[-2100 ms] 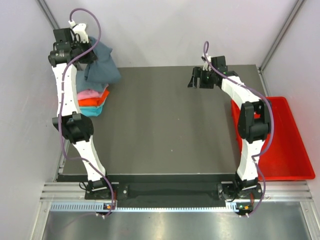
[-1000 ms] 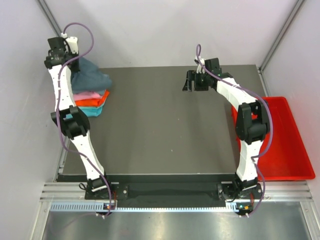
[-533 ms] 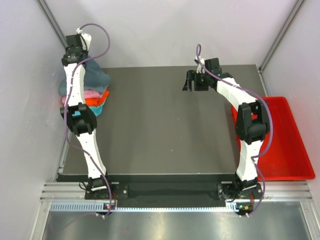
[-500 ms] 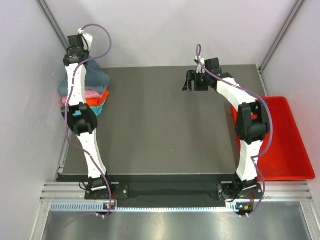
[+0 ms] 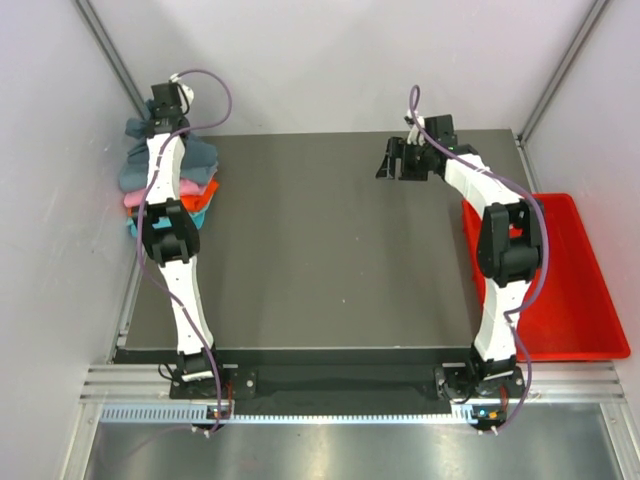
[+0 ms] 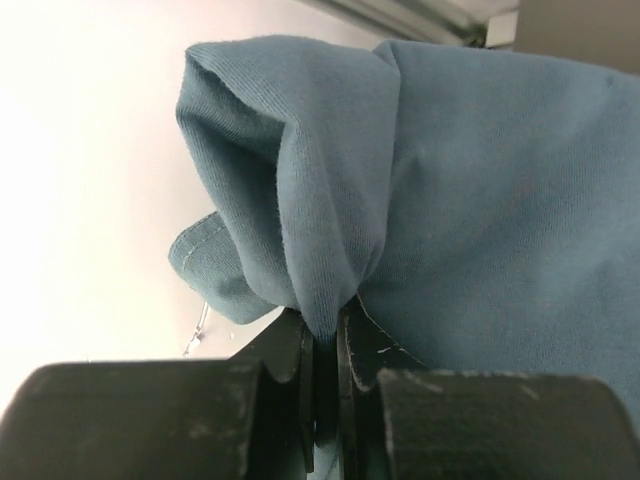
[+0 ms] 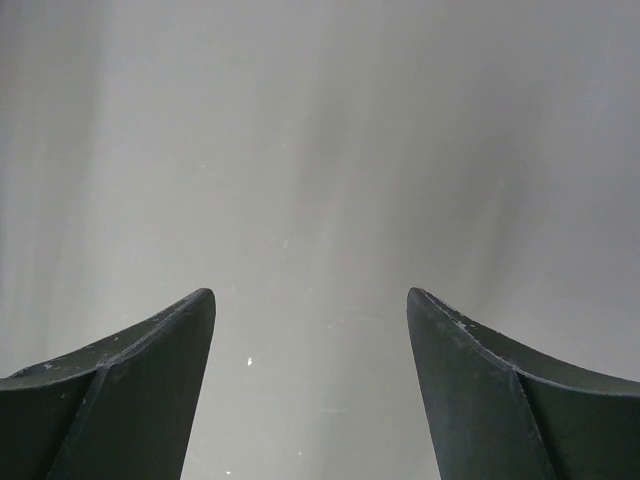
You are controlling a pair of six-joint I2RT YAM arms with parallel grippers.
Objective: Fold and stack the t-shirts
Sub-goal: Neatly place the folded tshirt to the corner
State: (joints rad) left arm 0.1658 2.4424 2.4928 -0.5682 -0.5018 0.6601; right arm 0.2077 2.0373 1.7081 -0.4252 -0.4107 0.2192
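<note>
I will lower my left gripper a little next, at the far edge of the stack. Then I will let go of the blue-grey fold.
A stack of folded t-shirts sits at the table's far left corner: a slate blue-grey shirt point(image 5: 200, 155) on top, then pink point(image 5: 185, 187), orange point(image 5: 205, 190) and turquoise point(image 5: 195, 215). My left gripper point(image 5: 163, 120) is over the stack's far edge, shut on a pinched fold of the blue-grey shirt point(image 6: 330, 310), which fills the left wrist view point(image 6: 480, 200). My right gripper point(image 5: 392, 160) is open and empty above the bare table at the far right of centre; its wrist view shows only the two spread fingertips point(image 7: 170, 330) over grey surface.
A red plastic tray point(image 5: 590, 300) lies off the table's right side. The dark table top point(image 5: 330, 260) spans the middle. White walls close in at the left and back; a metal frame post point(image 5: 110, 50) runs by the stack.
My left gripper has carried the blue-grey shirt left and down onto the stack, then shifted right over its far edge. The right gripper stayed almost in place.
</note>
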